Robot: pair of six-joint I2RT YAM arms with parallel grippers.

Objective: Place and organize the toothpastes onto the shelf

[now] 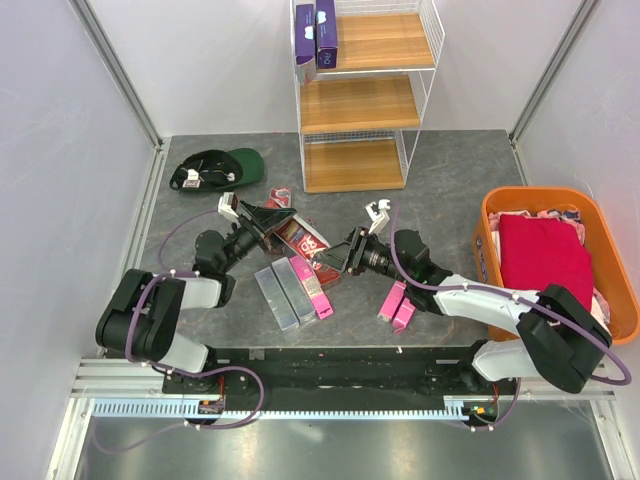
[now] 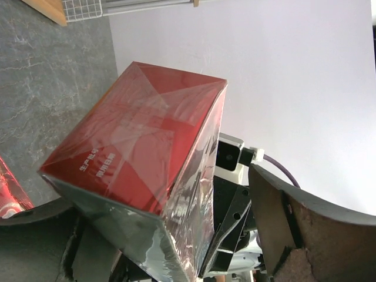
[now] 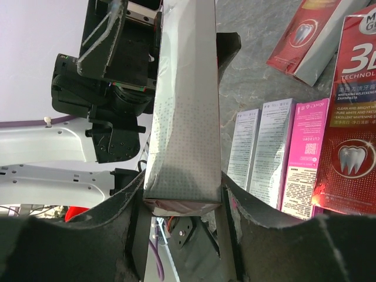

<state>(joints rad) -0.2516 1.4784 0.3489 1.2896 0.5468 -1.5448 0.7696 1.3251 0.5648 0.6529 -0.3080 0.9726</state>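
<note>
I need to move my right gripper up and outward to the top board of the shelf beside the purple toothpastes and let go of the red carton there, because that spot is empty.
A dark red toothpaste carton (image 1: 303, 238) hangs above the table between my two grippers. My right gripper (image 3: 182, 205) is shut on one end of this carton (image 3: 185, 117), with both pads pressed on its sides. My left gripper (image 2: 176, 235) is open around the other end (image 2: 141, 147); its right finger (image 2: 311, 229) stands clear of the carton. Two purple toothpastes (image 1: 316, 35) stand on the top board of the shelf (image 1: 360, 100). Silver-grey cartons (image 1: 283, 293) and a pink one (image 1: 312, 288) lie side by side on the table, near two more pink ones (image 1: 397, 305).
An orange basket (image 1: 500, 205) of red and pink cloth stands at the right. A green cap (image 1: 215, 167) lies at the back left. Another red carton (image 1: 280, 198) lies near the left gripper, and a red "3D" carton (image 3: 352, 129) lies beside the pink one.
</note>
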